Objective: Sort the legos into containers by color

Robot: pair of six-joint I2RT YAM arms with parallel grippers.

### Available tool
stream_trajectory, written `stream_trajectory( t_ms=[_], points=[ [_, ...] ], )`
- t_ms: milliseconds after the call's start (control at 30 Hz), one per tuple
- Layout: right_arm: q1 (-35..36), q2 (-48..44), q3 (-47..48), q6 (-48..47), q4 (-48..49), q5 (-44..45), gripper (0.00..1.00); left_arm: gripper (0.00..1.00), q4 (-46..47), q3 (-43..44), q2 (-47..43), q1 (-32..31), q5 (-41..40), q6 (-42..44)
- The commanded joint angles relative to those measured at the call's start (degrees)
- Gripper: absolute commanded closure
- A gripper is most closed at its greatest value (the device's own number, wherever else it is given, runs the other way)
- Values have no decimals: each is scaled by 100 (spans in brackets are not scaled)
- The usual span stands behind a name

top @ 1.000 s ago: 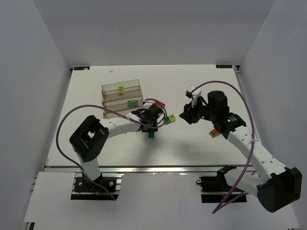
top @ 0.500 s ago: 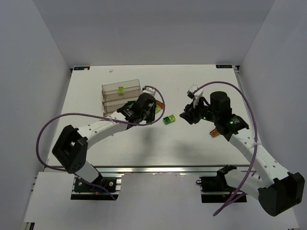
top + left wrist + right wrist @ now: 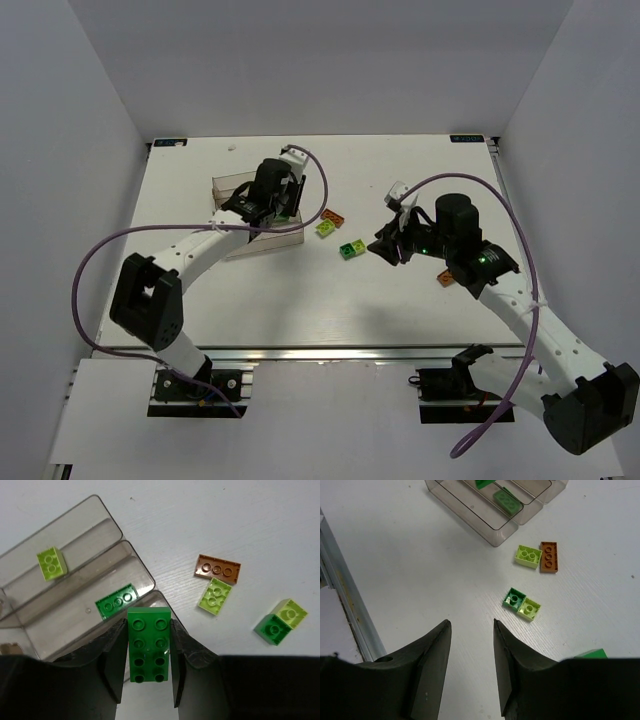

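Note:
My left gripper lowers and shifts to the left in the top view, over the middle bin [image 3: 89,606], next, since a dark green lego already lies in it.
My left gripper [image 3: 272,208] [image 3: 147,625] is shut on a dark green eight-stud lego [image 3: 148,645] and holds it above the near end of the clear containers [image 3: 232,187] [image 3: 75,535]. One bin holds a lime lego [image 3: 52,563]. The bin beside it holds a dark green lego [image 3: 116,601]. On the table right of the bins lie an orange lego [image 3: 334,216] [image 3: 217,569], a lime lego [image 3: 326,229] [image 3: 214,595] and a joined dark green and lime pair [image 3: 350,248] [image 3: 522,603]. My right gripper [image 3: 385,248] [image 3: 471,625] is open and empty, just right of the pair.
Another orange lego [image 3: 446,278] lies by the right forearm. A green edge [image 3: 592,654] shows at the lower right of the right wrist view. The metal rail of the table's near edge [image 3: 340,595] runs along the left of that view.
My left gripper has carried the dark green lego from the middle of the table up and left to above the containers. My right gripper has shifted slightly left.

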Motion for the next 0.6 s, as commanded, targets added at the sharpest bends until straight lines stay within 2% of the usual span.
stream_trajectory(
  t_ms=[0, 133, 333, 567],
  points=[
    [86, -136, -31, 72, 167, -130, 55, 100, 229, 408, 215, 61, 51, 965],
    [86, -197, -49, 54, 184, -103, 55, 100, 343, 664, 532, 272, 394, 1466],
    [86, -364, -84, 28, 237, -24, 54, 100, 791, 471, 831, 597, 553, 2415],
    [95, -338, -93, 10, 246, 2, 54, 100, 624, 690, 1227, 1019, 904, 2619]
  ],
)
